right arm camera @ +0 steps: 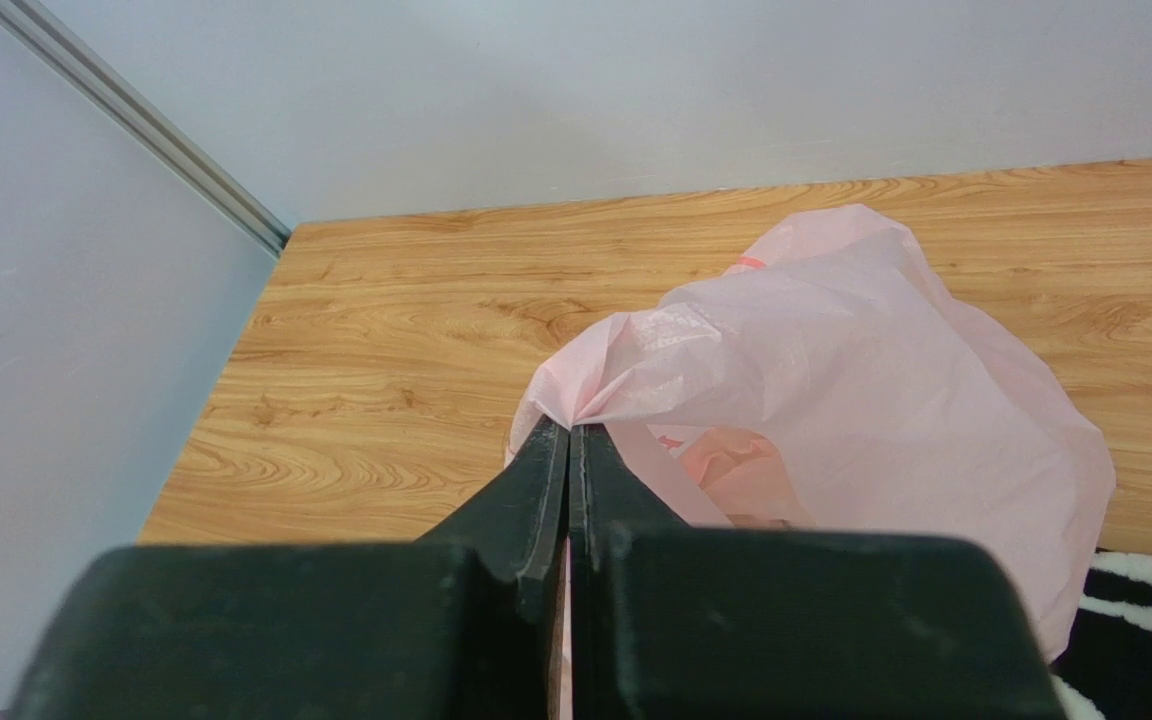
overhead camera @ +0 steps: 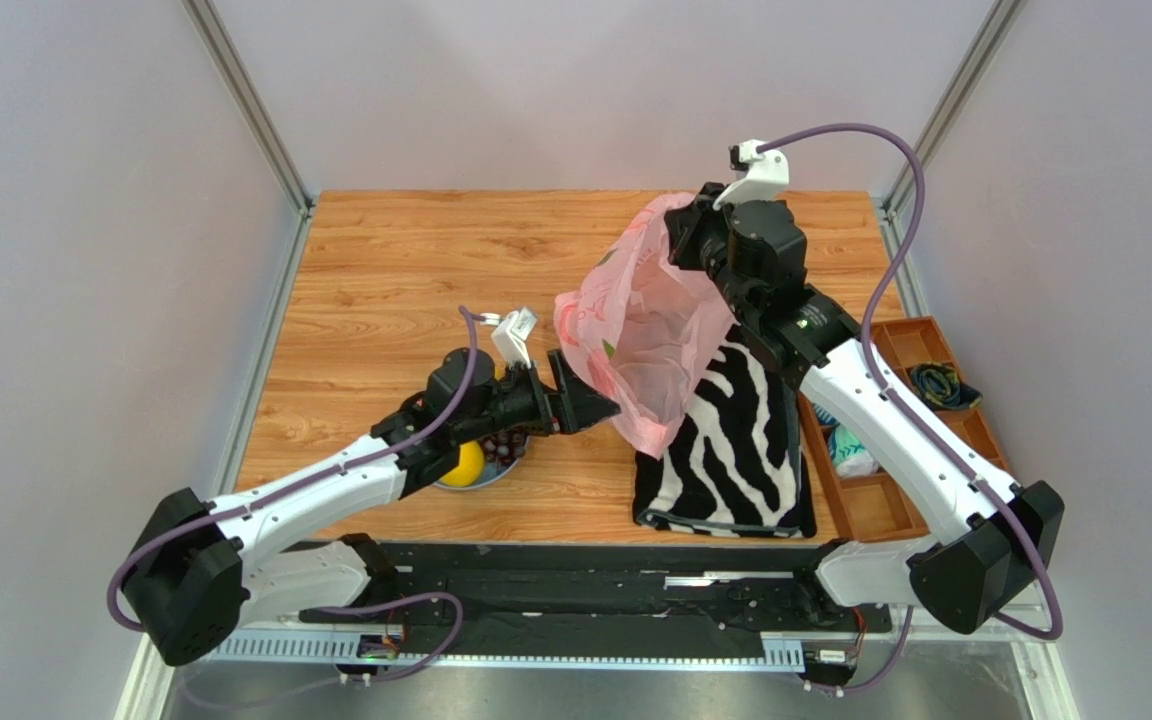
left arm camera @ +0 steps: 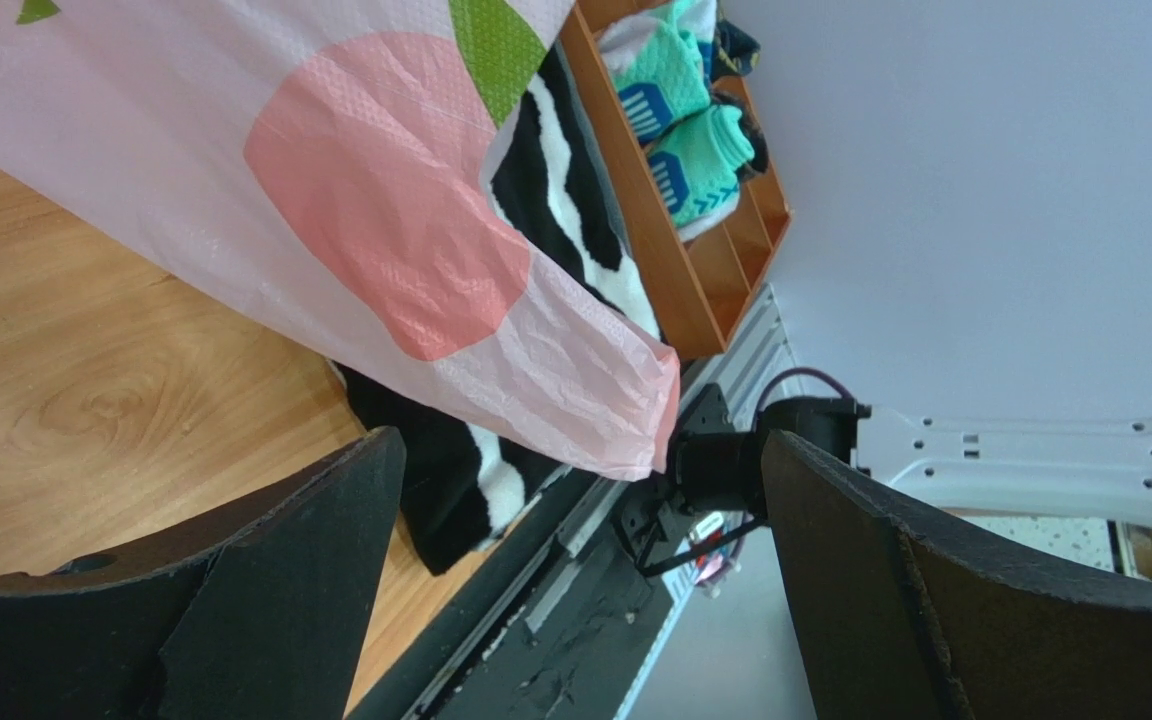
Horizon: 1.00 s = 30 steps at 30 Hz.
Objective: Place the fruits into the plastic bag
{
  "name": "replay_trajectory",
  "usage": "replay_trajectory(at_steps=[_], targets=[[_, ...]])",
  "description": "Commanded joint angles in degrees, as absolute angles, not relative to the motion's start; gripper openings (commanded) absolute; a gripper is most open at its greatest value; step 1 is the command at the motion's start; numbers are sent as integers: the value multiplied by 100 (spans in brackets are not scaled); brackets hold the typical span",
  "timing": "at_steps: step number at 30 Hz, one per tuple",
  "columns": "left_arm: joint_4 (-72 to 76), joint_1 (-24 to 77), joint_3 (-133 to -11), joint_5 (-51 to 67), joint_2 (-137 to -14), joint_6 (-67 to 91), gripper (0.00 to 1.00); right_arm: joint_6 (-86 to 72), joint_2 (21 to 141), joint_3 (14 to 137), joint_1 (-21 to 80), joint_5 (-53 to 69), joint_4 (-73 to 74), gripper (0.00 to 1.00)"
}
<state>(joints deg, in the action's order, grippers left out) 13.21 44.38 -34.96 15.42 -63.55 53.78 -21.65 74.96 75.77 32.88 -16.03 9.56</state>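
My left gripper lowers next and brings its open fingers around the bag's near hanging corner (overhead camera: 656, 441) (left arm camera: 639, 435), since that loose corner dangles just ahead of them, unheld.
The pink plastic bag (overhead camera: 645, 338) hangs lifted above the table, printed with peaches and green leaves. My right gripper (overhead camera: 683, 240) is shut on its top edge; the wrist view shows the film (right arm camera: 838, 375) pinched between closed fingers. My left gripper (overhead camera: 597, 408) is open and empty, right beside the bag's lower left side; the bag (left arm camera: 387, 225) fills the top of its view. A yellow citrus (overhead camera: 464, 462) and dark grapes (overhead camera: 507, 444) lie on the blue plate (overhead camera: 495, 474) under the left arm. Other fruits are hidden.
A zebra-striped cloth (overhead camera: 732, 443) lies under the bag at right of centre. A brown tray (overhead camera: 898, 435) with socks and oddments stands at the right edge. The frame posts rise at the back corners.
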Motion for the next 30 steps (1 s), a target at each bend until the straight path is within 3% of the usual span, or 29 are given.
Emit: replay_trajectory(at_steps=[1,14,22,25,26,28,30], targets=[[1635,4500,-3393,1195,-6328,5677,98,-2241,7479,7506,3331,-1819,624,0],[1969,4939,-3226,704,-6943,5950,99,-2338,7471,7453,3357,-1881,554,0],[2487,4939,-2874,-191,-7190,6214,96,-2303,7374,7330,3366,-1916,580,0],[2706,4939,-2900,-413,-7119,6074,81,-2294,7295,7208,3366,-1968,580,0],[2768,4939,-2909,-483,-7119,6030,69,-2277,7278,7181,3366,-1995,580,0],[2821,4939,-3005,-536,-7110,5898,57,-2268,7216,7137,3366,-2030,589,0],[2821,4939,-3172,-519,-7128,5740,33,-2224,7181,7067,3366,-2057,597,0]])
